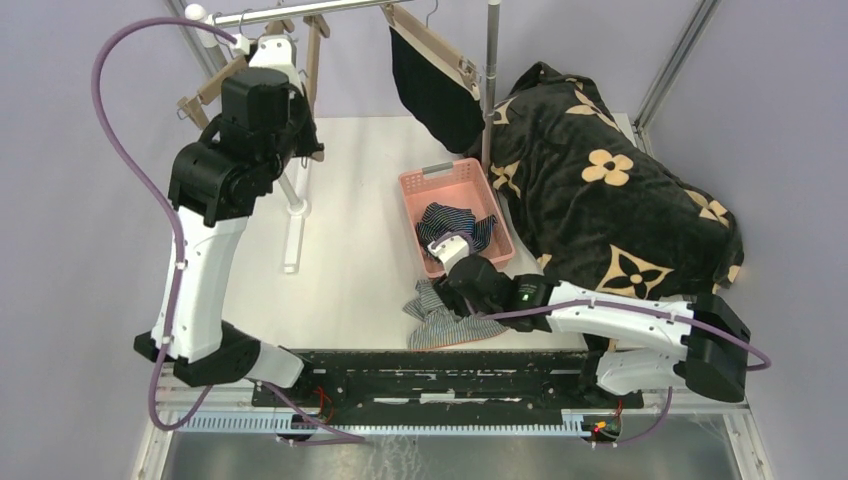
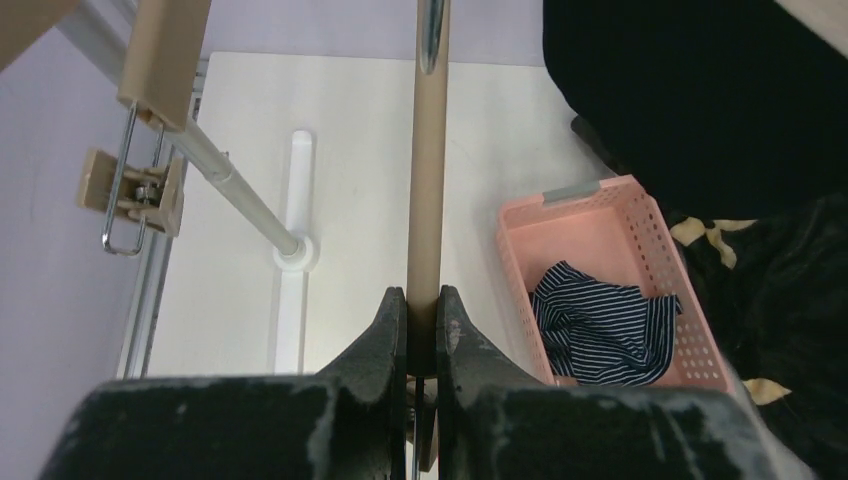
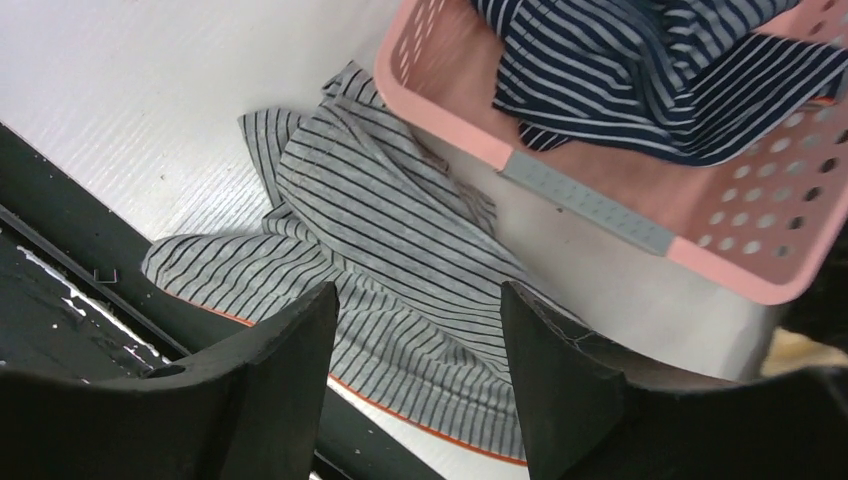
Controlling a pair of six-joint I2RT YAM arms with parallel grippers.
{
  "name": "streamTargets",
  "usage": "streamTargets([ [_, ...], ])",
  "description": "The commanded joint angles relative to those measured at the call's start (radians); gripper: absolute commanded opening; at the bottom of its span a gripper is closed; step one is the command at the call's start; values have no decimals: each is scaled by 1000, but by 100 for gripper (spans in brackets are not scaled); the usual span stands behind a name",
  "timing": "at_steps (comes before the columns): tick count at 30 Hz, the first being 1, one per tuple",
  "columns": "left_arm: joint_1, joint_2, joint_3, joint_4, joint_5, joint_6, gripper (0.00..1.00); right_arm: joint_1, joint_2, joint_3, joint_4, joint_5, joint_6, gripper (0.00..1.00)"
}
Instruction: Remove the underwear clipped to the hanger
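Note:
The grey striped underwear is outside the pink basket (image 1: 432, 182). My right gripper needs to go down and back onto the cloth's folded middle (image 1: 446, 314) next.
The plain black underwear (image 1: 437, 88) hangs clipped to a wooden hanger (image 1: 432, 38) on the rail; it also shows in the left wrist view (image 2: 700, 90). The navy striped underwear (image 1: 456, 223) lies in the pink basket (image 1: 432, 182), also seen in the left wrist view (image 2: 600, 325). The grey striped underwear (image 1: 437, 318) lies on the table by the basket's near end. My left gripper (image 2: 422, 305) is raised at the rail and shut on an empty wooden hanger's bar (image 2: 428, 180). My right gripper (image 3: 418, 330) is open just above the grey striped underwear (image 3: 400, 230).
A big black blanket with tan flowers (image 1: 610, 190) covers the right side of the table. The rack's metal rail (image 1: 300, 10), its post (image 1: 492, 80) and its white foot (image 1: 295, 215) stand at the back. Another clip hanger (image 2: 135, 190) hangs at the left.

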Motion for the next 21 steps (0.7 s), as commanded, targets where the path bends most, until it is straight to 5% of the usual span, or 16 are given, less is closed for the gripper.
streamTargets([
  [1,8,120,166,-44,1,66,3,28,38,-28,86,-16,98,69],
  [16,289,251,235,-2,445,106,3,80,285,-92,204,-56,189,71],
  [19,303,247,232,32,474,120,3,80,364,-65,208,-42,194,50],
  [21,307,240,233,44,486,137,3,81,425,-46,206,-41,197,15],
])
